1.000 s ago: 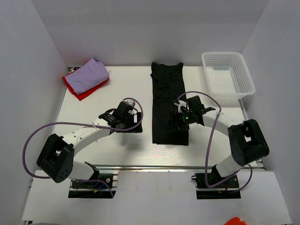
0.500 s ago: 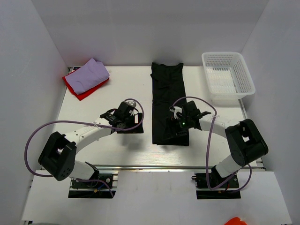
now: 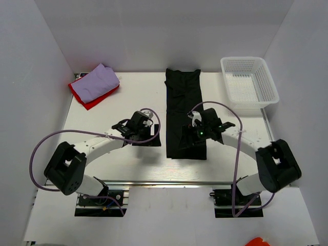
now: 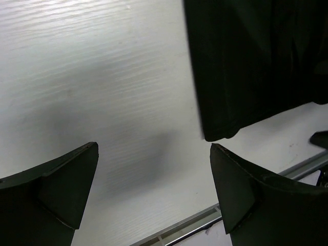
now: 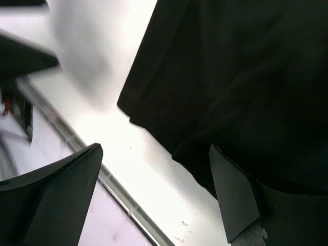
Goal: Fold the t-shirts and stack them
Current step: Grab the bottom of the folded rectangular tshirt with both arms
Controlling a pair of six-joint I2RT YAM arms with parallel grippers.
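My left gripper goes to the right in the top view next and lowers onto the black t-shirt's nearest corner (image 3: 169,156) (image 4: 212,133), since its open fingers hang over bare table.
The black t-shirt (image 3: 183,110) lies folded into a long narrow strip down the middle of the table; its near end shows in both wrist views (image 4: 251,61) (image 5: 246,77). The lavender t-shirt (image 3: 98,81) rests folded on the red t-shirt (image 3: 95,100) at the far left. My left gripper (image 3: 147,137) (image 4: 154,174) hangs open over bare table just left of the strip's near left corner. My right gripper (image 3: 193,141) (image 5: 154,177) is open above the strip's near edge, one finger (image 5: 233,200) over the cloth. Neither holds anything.
A white mesh basket (image 3: 249,82) stands at the far right, with nothing showing in it. The table's metal front rail (image 3: 169,183) runs just beyond the strip's near end. White walls close in the left, back and right sides.
My right arm has swung its elbow outward and its gripper has shifted slightly left and nearer over the strip's near end. The left gripper crept a little to the right. Both stayed open.
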